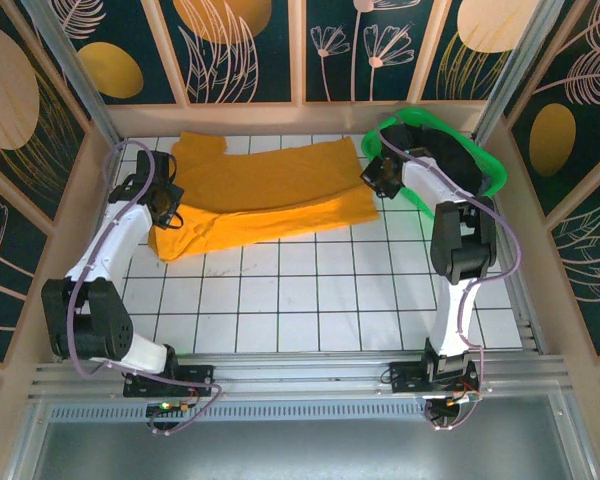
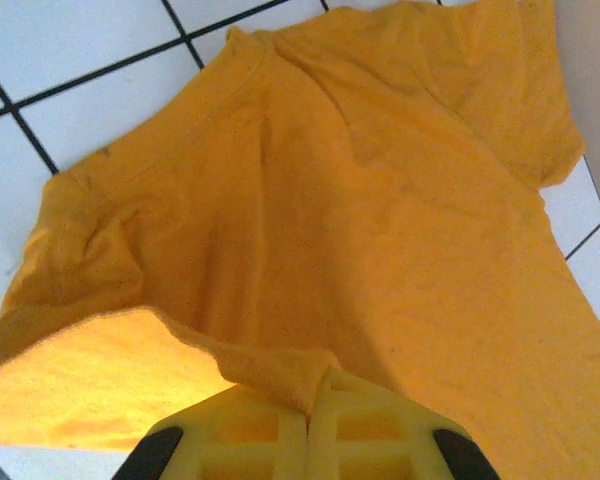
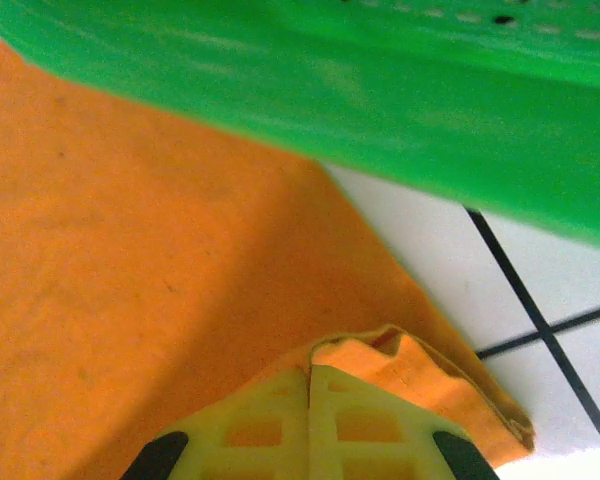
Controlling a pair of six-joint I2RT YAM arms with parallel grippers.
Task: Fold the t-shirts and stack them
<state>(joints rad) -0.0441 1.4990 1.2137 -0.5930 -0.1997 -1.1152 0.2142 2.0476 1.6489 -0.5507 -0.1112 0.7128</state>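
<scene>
The lifted fold of hem goes down onto the spread orange cloth next and my left gripper releases it, since that layer of cloth lies below the fingers.
A bright orange-yellow t-shirt (image 1: 270, 195) lies spread across the back of the tiled table, its front half folded over. My left gripper (image 1: 167, 212) holds the shirt's left end, jaws shut on a fold of ribbed hem (image 2: 280, 375) lifted above the cloth (image 2: 380, 200). My right gripper (image 1: 376, 180) is at the shirt's right edge beside the green basket, shut on a bunched corner of cloth (image 3: 420, 365); the shirt (image 3: 130, 250) spreads below it.
A green plastic basket (image 1: 485, 165) with dark cloth inside stands at the back right, its wall (image 3: 380, 90) very close above my right gripper. White tiled table (image 1: 310, 290) stretches in front of the shirt. Wooden walls enclose the table on three sides.
</scene>
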